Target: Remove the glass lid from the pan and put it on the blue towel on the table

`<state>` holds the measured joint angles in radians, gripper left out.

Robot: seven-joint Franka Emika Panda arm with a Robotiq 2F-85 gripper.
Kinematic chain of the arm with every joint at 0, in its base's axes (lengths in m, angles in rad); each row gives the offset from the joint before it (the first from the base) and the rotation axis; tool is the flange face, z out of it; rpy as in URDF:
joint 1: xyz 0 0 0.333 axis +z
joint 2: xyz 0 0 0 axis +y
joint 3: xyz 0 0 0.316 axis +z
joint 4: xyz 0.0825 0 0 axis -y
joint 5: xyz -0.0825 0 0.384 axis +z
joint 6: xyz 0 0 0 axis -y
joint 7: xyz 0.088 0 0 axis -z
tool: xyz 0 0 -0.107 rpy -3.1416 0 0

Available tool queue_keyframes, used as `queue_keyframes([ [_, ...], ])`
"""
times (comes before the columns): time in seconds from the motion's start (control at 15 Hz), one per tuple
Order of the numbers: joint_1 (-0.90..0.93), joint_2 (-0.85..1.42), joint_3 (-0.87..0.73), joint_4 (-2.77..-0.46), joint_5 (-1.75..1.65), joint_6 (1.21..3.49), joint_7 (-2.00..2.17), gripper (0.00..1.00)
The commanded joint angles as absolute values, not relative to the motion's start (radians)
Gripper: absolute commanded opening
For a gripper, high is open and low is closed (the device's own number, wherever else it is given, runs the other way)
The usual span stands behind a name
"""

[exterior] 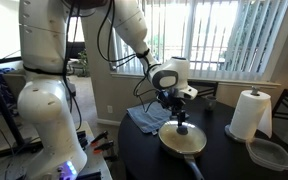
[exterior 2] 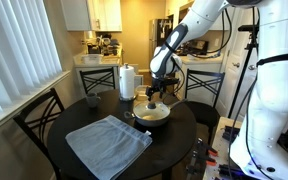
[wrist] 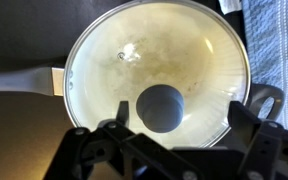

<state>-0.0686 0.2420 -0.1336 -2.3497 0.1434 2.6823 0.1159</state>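
Note:
The robot's gripper needs to move down onto the dark knob at the lid's middle and close on it, since its open fingers are above the knob and wider apart than it.
The glass lid sits on the pan, its dark knob in the middle. The pan's dark handle points left in the wrist view. My gripper is open, just above the lid, its fingers either side of the knob and not touching it. It hangs over the pan in both exterior views. The blue towel lies flat on the dark round table beside the pan, and shows at the right edge of the wrist view.
A white paper towel roll stands on the table beyond the pan. A clear plastic container lies near the roll. Dark chairs surround the table. Cables and equipment sit near the robot base.

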Motion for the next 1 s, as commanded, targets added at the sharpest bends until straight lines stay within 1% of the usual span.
queue_keyframes([
  [0.0, -0.08, 0.337, -0.143, -2.252, 0.105, 2.673, 0.145, 1.0],
  [0.47, -0.089, 0.443, -0.141, -2.155, 0.096, 2.624, 0.123, 1.0],
  [0.93, -0.091, 0.486, -0.113, -2.112, 0.104, 2.574, 0.113, 1.0],
])
